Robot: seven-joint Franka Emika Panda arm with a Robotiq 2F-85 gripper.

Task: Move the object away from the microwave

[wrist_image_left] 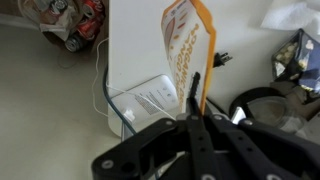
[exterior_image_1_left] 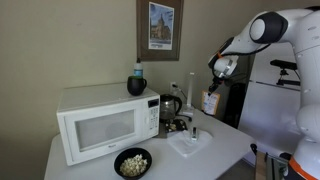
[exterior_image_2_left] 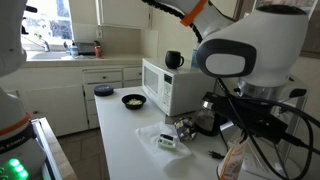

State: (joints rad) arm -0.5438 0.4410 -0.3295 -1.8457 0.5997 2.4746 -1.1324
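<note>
The gripper turns and lowers outward next and releases the packet on the bare tabletop (exterior_image_1_left: 202,119) beside the white box, as the kettle separates that spot from the microwave (exterior_image_1_left: 98,125).
The object is an orange-brown packet (exterior_image_1_left: 210,101) with a whitish label. My gripper (exterior_image_1_left: 213,88) is shut on it and holds it in the air to the right of the kettle, well off the table. In the wrist view the packet (wrist_image_left: 184,45) stands up between my closed fingers (wrist_image_left: 193,95), seen nearly edge-on. It also shows low in an exterior view (exterior_image_2_left: 232,160); my gripper is hidden there. The white microwave (exterior_image_1_left: 98,125) stands at the left of the table, also seen in an exterior view (exterior_image_2_left: 163,86), several kettle widths from the packet.
A shiny kettle (exterior_image_1_left: 170,108) stands beside the microwave. A black bowl of popcorn (exterior_image_1_left: 132,162) sits in front of it, a dark mug (exterior_image_1_left: 137,84) on top. A flat white box with small print (exterior_image_1_left: 190,141) lies on the table below the packet. A clear container (wrist_image_left: 150,98) lies below.
</note>
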